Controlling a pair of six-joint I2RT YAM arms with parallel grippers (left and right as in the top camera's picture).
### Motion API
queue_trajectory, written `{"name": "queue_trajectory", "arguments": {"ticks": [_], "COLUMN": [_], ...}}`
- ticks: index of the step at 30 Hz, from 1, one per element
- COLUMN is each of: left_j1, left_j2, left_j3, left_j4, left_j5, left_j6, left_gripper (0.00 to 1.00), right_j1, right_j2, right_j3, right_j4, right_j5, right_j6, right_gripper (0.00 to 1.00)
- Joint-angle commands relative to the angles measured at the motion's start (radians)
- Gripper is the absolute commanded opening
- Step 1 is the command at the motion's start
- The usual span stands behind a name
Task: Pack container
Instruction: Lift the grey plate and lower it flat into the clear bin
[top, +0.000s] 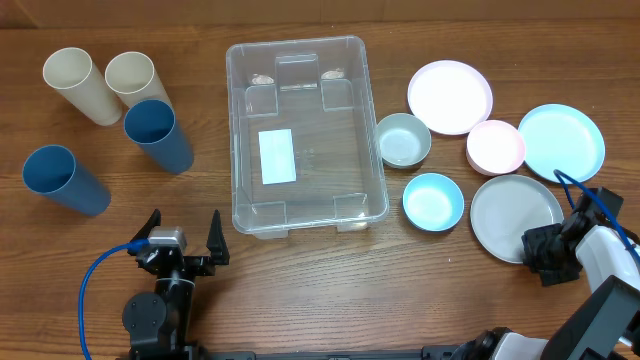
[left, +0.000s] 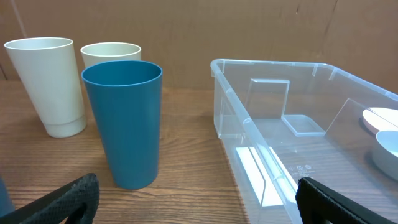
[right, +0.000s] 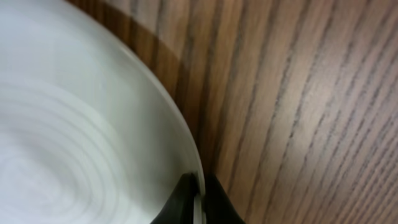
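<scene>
The right gripper will next lift the plate over the side of the container, lower it and release it, because the container's empty bottom is to the gripper's left in the overhead view.
The clear container (top: 330, 150) with a white label (top: 277, 155) on its bottom stands empty at the table's middle; it also fills the right of the left wrist view (left: 311, 124). My left gripper (top: 183, 232) is open and empty at the front, just left of the container's near corner (left: 196, 202). My right gripper (top: 540, 250) is shut on the near rim of the grey plate (top: 515, 215). In the right wrist view the fingers (right: 199, 199) pinch the plate's edge (right: 74, 124), which rests on or just above the table.
Two cream cups (top: 80, 85) (top: 135, 78) and two blue cups (top: 158, 133) (top: 62, 180) stand left of the container. On its right are a grey-green bowl (top: 403, 139), blue bowl (top: 433, 201), pink bowl (top: 495, 146), pink plate (top: 449, 96) and light-blue plate (top: 560, 140).
</scene>
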Motion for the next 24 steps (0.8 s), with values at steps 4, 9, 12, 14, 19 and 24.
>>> {"name": "queue_trajectory", "arguments": {"ticks": [4, 9, 12, 14, 19, 24], "left_j1": [0.009, 0.009, 0.009, 0.009, 0.009, 0.009], "left_j2": [-0.009, -0.009, -0.009, -0.009, -0.009, -0.009], "left_j3": [-0.005, -0.005, -0.005, -0.005, -0.005, -0.005], "left_j4": [0.001, 0.001, 0.001, 0.001, 0.001, 0.001], "left_j5": [-0.006, -0.006, -0.006, -0.006, -0.006, -0.006], "left_j6": [0.012, 0.012, 0.012, 0.012, 0.012, 0.012], "left_gripper": [1.0, 1.0, 1.0, 1.0, 1.0, 1.0], "right_j1": [0.002, 0.002, 0.002, 0.002, 0.002, 0.003], "right_j2": [0.032, -0.052, -0.156, -0.212, -0.316, -0.347], "right_j3": [-0.015, 0.025, 0.085, 0.139, 0.339, 0.479], "right_j4": [-0.052, -0.146, -0.232, -0.288, -0.435, -0.476], "right_j5": [-0.033, -0.032, -0.056, -0.064, -0.085, -0.227], "right_j6": [-0.025, -0.09, -0.154, -0.192, -0.276, -0.389], "right_gripper": [0.04, 0.04, 0.04, 0.04, 0.04, 0.04]}}
